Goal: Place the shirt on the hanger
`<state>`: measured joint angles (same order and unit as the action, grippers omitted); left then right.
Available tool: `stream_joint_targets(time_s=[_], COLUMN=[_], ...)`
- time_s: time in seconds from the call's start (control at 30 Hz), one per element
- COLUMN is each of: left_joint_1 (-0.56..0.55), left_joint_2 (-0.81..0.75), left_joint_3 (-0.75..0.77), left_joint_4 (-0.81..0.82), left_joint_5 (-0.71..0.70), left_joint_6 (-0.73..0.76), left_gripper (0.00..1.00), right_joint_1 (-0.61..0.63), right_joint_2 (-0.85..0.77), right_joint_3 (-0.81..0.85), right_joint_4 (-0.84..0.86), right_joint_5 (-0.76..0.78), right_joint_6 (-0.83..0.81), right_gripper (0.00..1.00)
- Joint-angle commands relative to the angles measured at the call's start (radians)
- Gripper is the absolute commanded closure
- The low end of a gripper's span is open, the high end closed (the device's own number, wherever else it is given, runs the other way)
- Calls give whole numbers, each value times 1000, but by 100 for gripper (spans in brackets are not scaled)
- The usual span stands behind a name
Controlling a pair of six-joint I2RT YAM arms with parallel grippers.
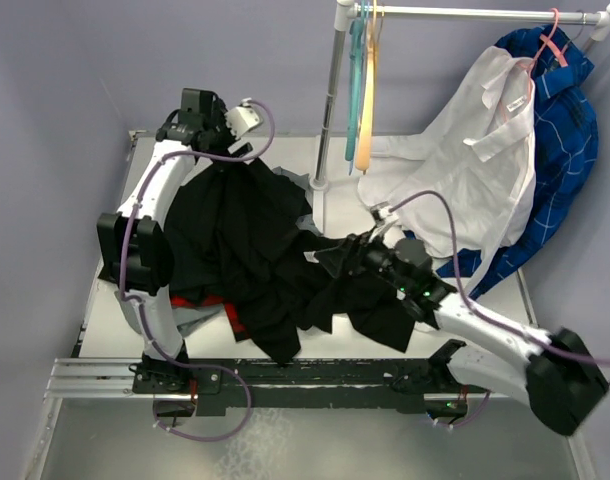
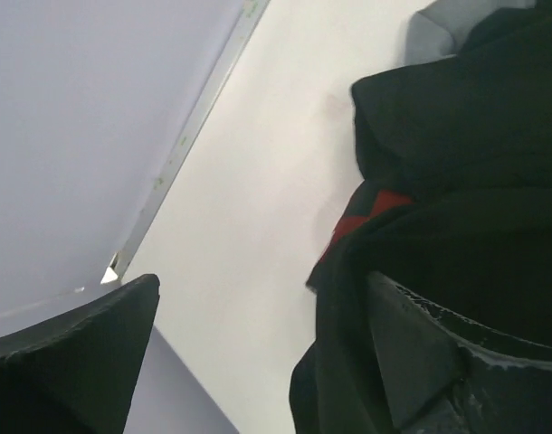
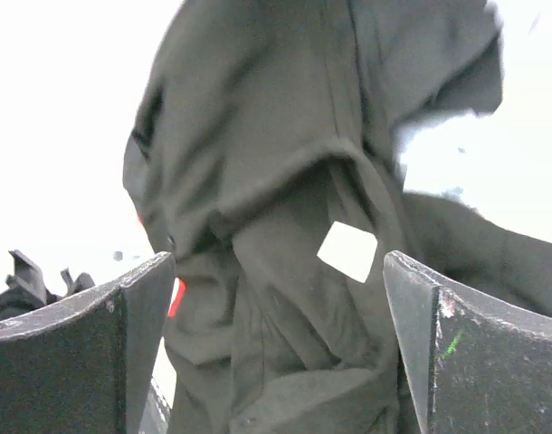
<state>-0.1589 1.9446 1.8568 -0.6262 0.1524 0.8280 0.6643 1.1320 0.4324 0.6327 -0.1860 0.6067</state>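
Note:
My right gripper raises its open fingers off the shirt and outward next, closing on the yellow-orange hanger (image 1: 365, 112), since that free hanger hangs empty above and outward of it.
The black shirt (image 1: 247, 238) lies crumpled in a heap on the middle of the white table (image 1: 110, 320). The yellow-orange hanger (image 1: 365, 112) hangs from the rail at the back, apart from both arms. My left gripper (image 1: 225, 152) stands open at the heap's far edge; in the left wrist view (image 2: 258, 362) black shirt cloth (image 2: 475, 136) rests against one finger. My right gripper (image 1: 335, 255) is open over the heap's right side. The right wrist view (image 3: 276, 344) shows folds of the shirt (image 3: 285, 136) with a white label (image 3: 347, 250) between the wide-apart fingers.
A teal hanger (image 1: 355, 85) hangs beside the yellow-orange one. A white shirt (image 1: 465, 170) and a blue plaid shirt (image 1: 560, 120) hang at the right. Red plaid cloth (image 1: 210, 300) and a grey piece (image 1: 190, 320) peek from under the heap. The rack's pole (image 1: 330, 100) stands behind it.

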Motion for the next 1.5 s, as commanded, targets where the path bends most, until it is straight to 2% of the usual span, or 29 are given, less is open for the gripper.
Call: stream_joint_targets(time_s=[0.0,0.07,0.2,0.3,0.37,0.43,0.53,0.63,0.67,0.8,0.87,1.03,1.2,1.47], left_joint_1=[5,5,5,5,6,5,6,5,5,7,7,16,21,24], left_joint_2=[-73,-122,-203,-299,-375,-429,-491,-538,-551,-596,-623,-683,-695,-688], left_joint_3=[97,111,234,264,261,242,172,76,48,-39,-75,-138,-167,-184], left_joint_4=[-37,-82,-266,-365,-414,-438,-439,-414,-409,-403,-394,-366,-356,-336], left_joint_5=[-87,-78,-26,46,124,162,148,142,152,169,163,156,159,153], left_joint_6=[-148,-227,-431,-521,-529,-539,-539,-551,-553,-541,-538,-537,-531,-529], left_gripper=[1,1,1,1,1,1,1,1,1,1,1,1,1,1], right_joint_1=[-6,-4,-2,-3,-3,-3,-4,-23,-60,-313,-361,-368,-368,-368], right_joint_2=[-262,-379,-579,-686,-693,-603,-391,-165,-92,137,240,337,369,411], right_joint_3=[30,20,42,157,320,500,796,1037,1116,1361,1448,1497,1464,1432], right_joint_4=[-230,-307,-454,-566,-636,-736,-844,-848,-848,-840,-854,-833,-795,-770], right_joint_5=[129,147,23,21,123,245,456,564,530,287,214,178,166,141], right_joint_6=[-106,-126,-139,-172,-215,-240,-343,-440,-445,-351,-327,-297,-284,-260], right_gripper=[1,1,0,1,1,1,1,0,1,18,23,32,28,28])
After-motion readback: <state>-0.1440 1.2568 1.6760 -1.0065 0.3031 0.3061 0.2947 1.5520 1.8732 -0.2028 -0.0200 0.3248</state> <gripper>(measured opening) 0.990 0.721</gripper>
